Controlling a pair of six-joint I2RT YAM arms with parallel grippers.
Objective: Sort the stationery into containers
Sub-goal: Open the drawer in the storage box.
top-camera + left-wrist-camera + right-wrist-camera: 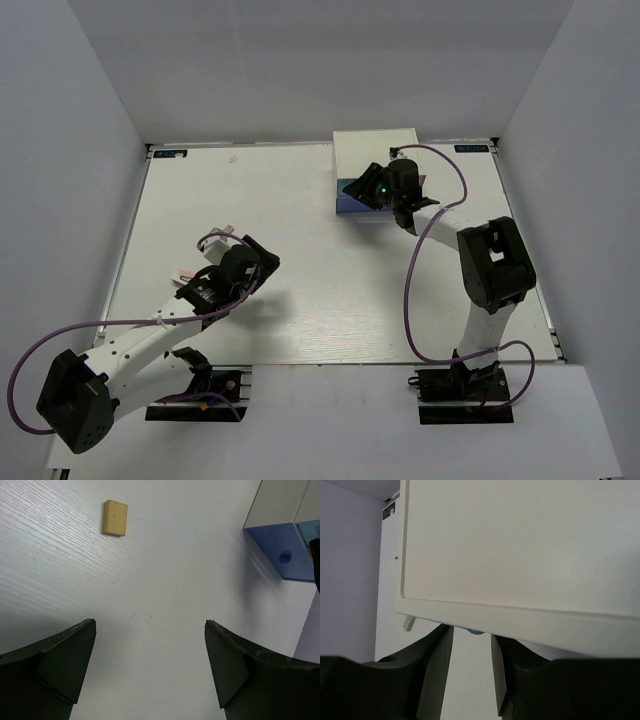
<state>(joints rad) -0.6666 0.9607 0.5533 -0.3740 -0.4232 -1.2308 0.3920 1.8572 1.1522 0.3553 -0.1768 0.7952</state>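
The tan eraser block lies alone on the tabletop beyond the robot's open fingers, so the left gripper will move outward and down around the block's long sides.
The tan eraser block (115,517) lies flat on the white table, ahead and to the left of my left gripper (150,625), which is open and empty above bare table. A different, whitish block shows small in the right wrist view (408,623). The white drawer box (375,150) stands at the back. Its wide blue-purple front (280,550) has a round knob (285,556). My right gripper (472,640) is at the box front. Its fingers stand narrowly apart on either side of a blue knob (476,631), with a gap showing on each side. No markers are in view.
The box's white top (520,545) fills most of the right wrist view. White walls enclose the table (300,300) at the back and both sides. A purple cable (415,300) loops off the right arm over the table.
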